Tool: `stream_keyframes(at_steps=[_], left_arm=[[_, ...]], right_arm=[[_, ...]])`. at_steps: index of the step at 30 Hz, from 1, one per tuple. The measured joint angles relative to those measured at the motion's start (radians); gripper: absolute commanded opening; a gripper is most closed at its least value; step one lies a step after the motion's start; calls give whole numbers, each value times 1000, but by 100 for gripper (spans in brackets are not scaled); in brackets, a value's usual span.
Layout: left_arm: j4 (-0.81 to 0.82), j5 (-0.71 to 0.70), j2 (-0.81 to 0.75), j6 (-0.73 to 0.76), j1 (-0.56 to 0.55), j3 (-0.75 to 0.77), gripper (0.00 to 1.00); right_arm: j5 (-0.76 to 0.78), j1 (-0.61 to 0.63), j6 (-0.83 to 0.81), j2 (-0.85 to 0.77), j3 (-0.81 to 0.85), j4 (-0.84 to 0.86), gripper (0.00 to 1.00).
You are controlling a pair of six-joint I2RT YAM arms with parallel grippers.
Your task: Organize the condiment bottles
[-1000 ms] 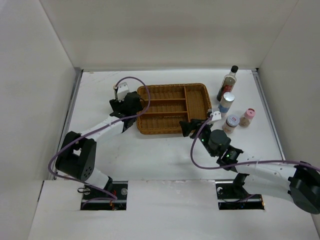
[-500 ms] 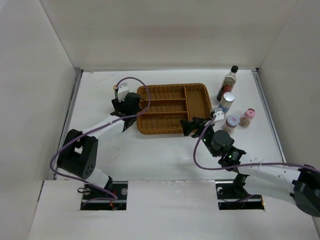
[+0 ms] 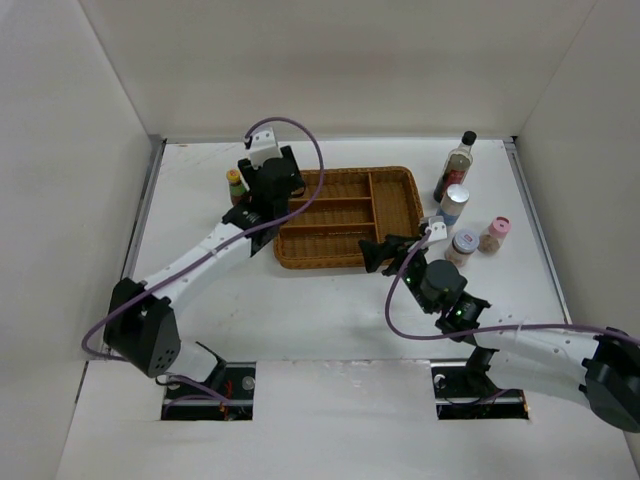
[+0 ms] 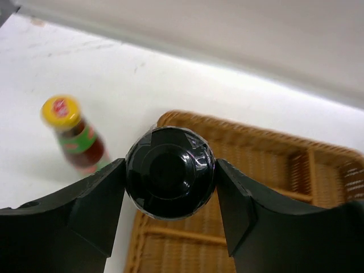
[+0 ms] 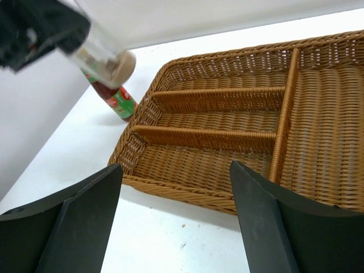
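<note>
The far tray section's empty outer end [image 3: 312, 187] [image 4: 222, 149] is below my left gripper and to its right in the top view. I will move my left gripper over it next, lower the bottle and let go.
My left gripper [image 4: 169, 177] is shut on the squat black-capped bottle [image 4: 169, 170], gripping its cap. It holds the bottle in the air over the left rim of the wicker tray [image 4: 267, 165]; the right wrist view shows the bottle [image 5: 105, 60] lifted and tilted. The yellow-capped red-green bottle [image 3: 236, 186] stands on the table just left of the tray. My right gripper [image 3: 380, 252] is open and empty at the tray's near right corner. The tall dark bottle [image 3: 455, 168], blue-white cylinder [image 3: 453, 205], white-lidded jar [image 3: 463, 245] and pink-lidded shaker [image 3: 494, 234] stand right of the tray.
The tray [image 3: 345, 258] has three long compartments on the left and one crosswise on the right, with nothing in them. White walls enclose the table on the left, back and right. Purple cables loop over both arms.
The left jaws closed on the black-capped bottle, and the arm lifted it up and back beside the tray's left edge, uncovering the yellow-capped bottle. The right jaws opened wider.
</note>
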Motion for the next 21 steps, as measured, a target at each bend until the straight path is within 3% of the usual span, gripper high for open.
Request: stream_keyframes(at_steps=[10,18,21], left_arm=[[55,81,354,27,31,256,43],[49,126,470,30,53,280,45],[52,136,496,30,60,280,50]], right_arm=[[0,0,0,0,0,0,83],[0,-2,0,0,0,0,84],[0,-2,0,0,0,0,84]])
